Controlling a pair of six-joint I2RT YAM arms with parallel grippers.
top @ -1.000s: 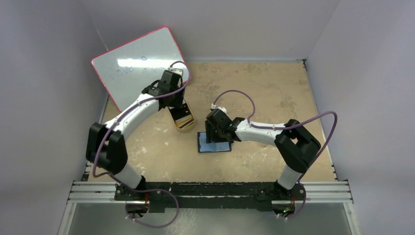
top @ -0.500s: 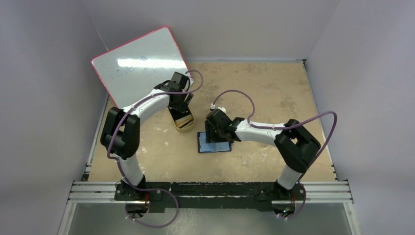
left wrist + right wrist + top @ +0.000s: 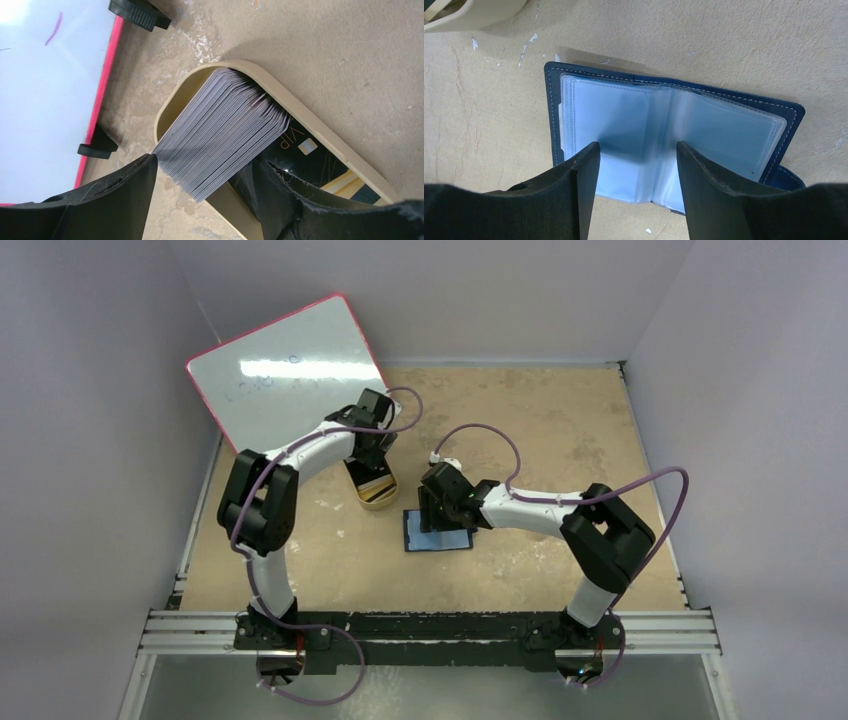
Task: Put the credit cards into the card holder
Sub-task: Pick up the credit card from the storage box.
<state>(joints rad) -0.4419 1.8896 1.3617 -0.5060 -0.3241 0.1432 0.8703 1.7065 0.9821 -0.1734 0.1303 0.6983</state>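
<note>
The end card's near corner [image 3: 201, 198] is between my left gripper's fingers together with the whole stack, so my left gripper should move toward the VIP card next and pinch that corner alone.
The credit cards [image 3: 225, 130] are a thick stack of grey cards standing on edge in a gold oval tin [image 3: 320, 131]. A dark card marked VIP [image 3: 305, 150] lies flat in the tin. My left gripper [image 3: 200, 182] is open, one finger on each side of the stack's near corner; in the top view it [image 3: 368, 455] is over the tin [image 3: 380, 495]. The card holder [image 3: 719, 120] lies open on the table and shows light blue pockets. My right gripper [image 3: 638, 165] is open, its fingers over the holder's near half. The holder also shows in the top view [image 3: 440, 538].
A white board with a pink rim [image 3: 285, 375] leans at the back left, its black feet [image 3: 142, 12] close to the tin. Grey walls enclose the tan table [image 3: 560, 430] on three sides. The tin's edge [image 3: 469, 15] lies left of the holder.
The left arm has folded in, its elbow swinging right. Its gripper has come down closer over the tin. The right arm and the holder have not moved.
</note>
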